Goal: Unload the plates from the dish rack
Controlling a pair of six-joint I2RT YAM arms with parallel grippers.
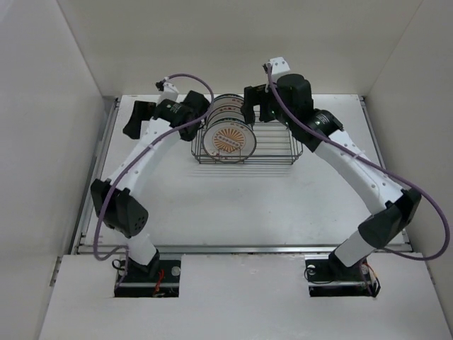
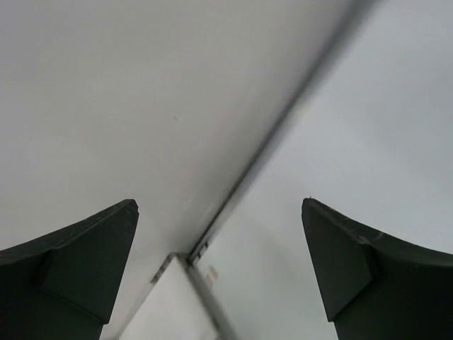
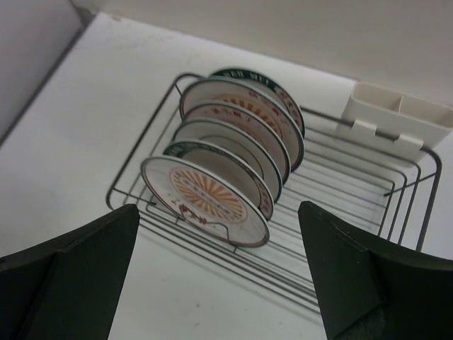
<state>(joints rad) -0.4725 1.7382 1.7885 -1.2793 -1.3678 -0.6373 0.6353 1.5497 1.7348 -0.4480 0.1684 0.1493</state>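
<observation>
The right gripper next lowers to the front plate's right rim [image 1: 252, 148] [image 3: 261, 236] and brings its open fingers around it. That rim stands free beside the dish rack's bare wires.
The dish rack [image 1: 277, 147] stands at the back middle of the table. Several plates [image 1: 228, 136] stand upright in a row at its left end, the nearest one showing an orange sunburst centre. My right gripper [image 1: 253, 106] is open and empty, hovering above and just right of the plates. In the right wrist view the plates [image 3: 212, 198] lie between and beyond my open right gripper [image 3: 218, 209], with the rack's [image 3: 354, 212] wires bare beside them. My left gripper [image 1: 136, 120] is open and empty left of the rack, pointing away from it. The left wrist view shows this gripper [image 2: 219, 202] facing only a wall and the table's edge.
A white plastic holder [image 3: 400, 117] clips to the rack's far long edge. White enclosure walls [image 1: 42, 106] stand close on the left, back and right. A metal rail [image 1: 99, 163] runs along the table's left edge.
</observation>
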